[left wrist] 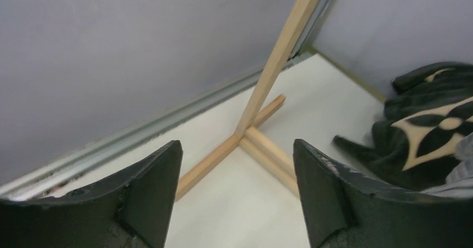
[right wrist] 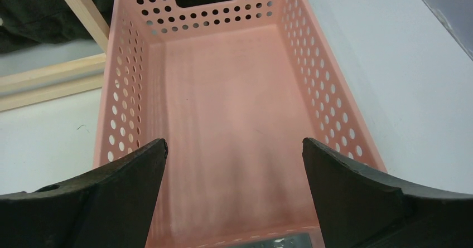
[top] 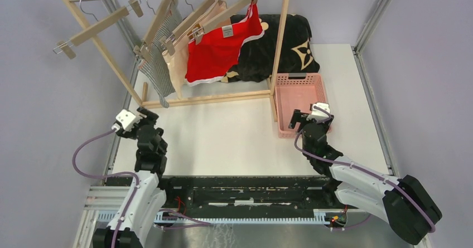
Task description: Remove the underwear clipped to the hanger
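The striped piece is hanging clipped to its hanger, so my left gripper needs to move up and outward next and close around the near half of that hanger's bar (top: 150, 34).
Three pieces of underwear hang clipped to wooden hangers on the rack's rail: a grey-and-white striped one (top: 158, 69), a pale beige one (top: 177, 65) and a red one with white trim (top: 218, 52). My left gripper (top: 145, 114) is open and empty near the rack's front left foot, below the striped piece. In the left wrist view its gripper (left wrist: 237, 147) frames the wooden foot joint (left wrist: 252, 141). My right gripper (top: 304, 120) is wide open and empty at the near end of the pink basket (top: 290, 86). The right wrist view has this gripper (right wrist: 234, 142) over the basket's bare floor.
The wooden rack (top: 281, 33) stands at the back left, with one bare hanger (top: 99, 26) at its left end. A black cushion with tan flower marks (top: 290, 42) lies behind it and also shows as the cushion (left wrist: 429, 128). The basket's perforated wall (right wrist: 125, 92) stands beside the rack's base bar (right wrist: 50, 83).
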Controlling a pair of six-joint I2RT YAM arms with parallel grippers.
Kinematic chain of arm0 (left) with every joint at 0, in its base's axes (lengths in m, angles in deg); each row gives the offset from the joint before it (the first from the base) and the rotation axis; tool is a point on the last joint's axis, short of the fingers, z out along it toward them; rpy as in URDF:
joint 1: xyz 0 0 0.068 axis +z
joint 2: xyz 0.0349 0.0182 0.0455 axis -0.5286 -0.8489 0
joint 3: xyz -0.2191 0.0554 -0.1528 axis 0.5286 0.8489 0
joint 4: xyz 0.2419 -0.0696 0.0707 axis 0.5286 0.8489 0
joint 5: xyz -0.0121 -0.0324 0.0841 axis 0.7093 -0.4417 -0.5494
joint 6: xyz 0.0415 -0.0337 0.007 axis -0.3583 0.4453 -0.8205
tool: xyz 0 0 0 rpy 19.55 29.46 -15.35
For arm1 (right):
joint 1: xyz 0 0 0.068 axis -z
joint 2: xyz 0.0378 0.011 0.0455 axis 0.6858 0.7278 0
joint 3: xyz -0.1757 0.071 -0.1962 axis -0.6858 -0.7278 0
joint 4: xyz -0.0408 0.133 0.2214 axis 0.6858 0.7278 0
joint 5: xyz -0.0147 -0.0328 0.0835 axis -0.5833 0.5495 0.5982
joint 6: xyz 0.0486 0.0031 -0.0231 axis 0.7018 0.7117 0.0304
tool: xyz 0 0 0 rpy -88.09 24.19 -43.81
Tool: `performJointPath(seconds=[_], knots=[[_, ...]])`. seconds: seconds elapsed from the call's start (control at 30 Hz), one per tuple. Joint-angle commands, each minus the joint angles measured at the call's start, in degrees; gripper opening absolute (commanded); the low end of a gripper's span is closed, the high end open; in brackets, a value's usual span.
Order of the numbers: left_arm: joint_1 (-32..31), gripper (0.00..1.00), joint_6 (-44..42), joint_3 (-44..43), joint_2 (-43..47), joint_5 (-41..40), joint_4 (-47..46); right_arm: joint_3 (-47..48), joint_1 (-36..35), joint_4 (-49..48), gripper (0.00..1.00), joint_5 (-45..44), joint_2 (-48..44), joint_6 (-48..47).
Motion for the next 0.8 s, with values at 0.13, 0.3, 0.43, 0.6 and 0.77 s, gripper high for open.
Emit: performJointPath(seconds=[0.13,0.3,0.43,0.6,0.77], knots=[[-0.2,0.95,-5.9,-17.1,1.1,4.9,1.9,3.9,-0.1,-0.8,1.00,4.7,1.9,-1.2],[-0.2,0.99,-5.6,-31.8,1.1,12.9,13.0,3.6,-0.1,-1.0,1.00,4.7,1.6,-1.5],[-0.1,0.99,-5.2,-44.3,-0.2,20.8,23.4,3.2,-0.2,-2.5,1.00,4.9,2.0,-1.7],[-0.2,0.99,-6.1,-62.8,-7.5,30.2,35.8,4.0,-0.2,-2.7,1.00,6.9,3.6,-1.9],[-0.2,0.99,-9.6,-78.9,-18.3,31.3,46.0,3.6,-0.2,-3.1,1.00,8.5,3.3,-1.6]])
